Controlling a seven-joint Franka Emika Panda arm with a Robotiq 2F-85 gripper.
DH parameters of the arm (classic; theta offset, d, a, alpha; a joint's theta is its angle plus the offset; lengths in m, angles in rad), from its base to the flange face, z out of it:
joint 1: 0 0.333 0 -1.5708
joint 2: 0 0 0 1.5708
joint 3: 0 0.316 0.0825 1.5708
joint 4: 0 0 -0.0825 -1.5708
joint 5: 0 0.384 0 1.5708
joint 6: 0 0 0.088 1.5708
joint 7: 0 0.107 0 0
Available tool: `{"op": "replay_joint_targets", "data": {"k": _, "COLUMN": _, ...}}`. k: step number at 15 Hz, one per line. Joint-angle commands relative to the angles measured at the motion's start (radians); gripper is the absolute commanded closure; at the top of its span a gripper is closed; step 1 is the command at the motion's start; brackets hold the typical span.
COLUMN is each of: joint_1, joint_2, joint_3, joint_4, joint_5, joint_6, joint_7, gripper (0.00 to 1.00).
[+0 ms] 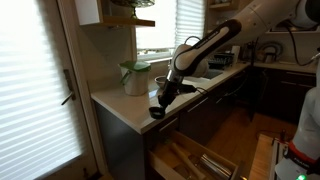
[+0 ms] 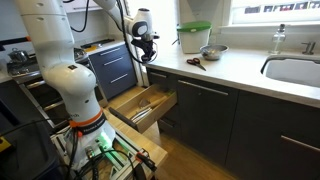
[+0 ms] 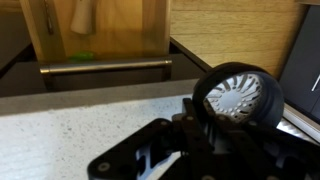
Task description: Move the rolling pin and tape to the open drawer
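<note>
Next, my gripper moves back past the counter edge and down over the bare wood beside the rolling pin, to release the tape where the drawer lies clear.
My gripper is shut on the tape, a black ring with a pale centre. In both exterior views it holds the tape at the counter's edge, above and behind the open drawer. The gripper hangs over the white countertop. In the wrist view the drawer shows at the top, beyond the counter edge. A light tan piece that looks like the end of the rolling pin lies in it; most of it is out of frame.
A green-lidded container, a small bowl and a red-handled item stand on the counter. A sink lies further along it. Dark cabinet fronts flank the drawer.
</note>
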Motion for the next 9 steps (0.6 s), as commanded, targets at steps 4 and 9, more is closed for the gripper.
{"op": "replay_joint_targets", "data": {"k": 4, "joint_1": 0.010, "joint_2": -0.250, "joint_3": -0.039, "joint_4": -0.348, "joint_5": 0.226, "joint_6": 0.066, "joint_7": -0.175, "gripper": 0.97}}
{"op": "replay_joint_targets", "data": {"k": 9, "joint_1": 0.020, "joint_2": -0.230, "joint_3": -0.067, "joint_4": -0.471, "joint_5": 0.205, "joint_6": 0.134, "joint_7": -0.149, "gripper": 0.97}}
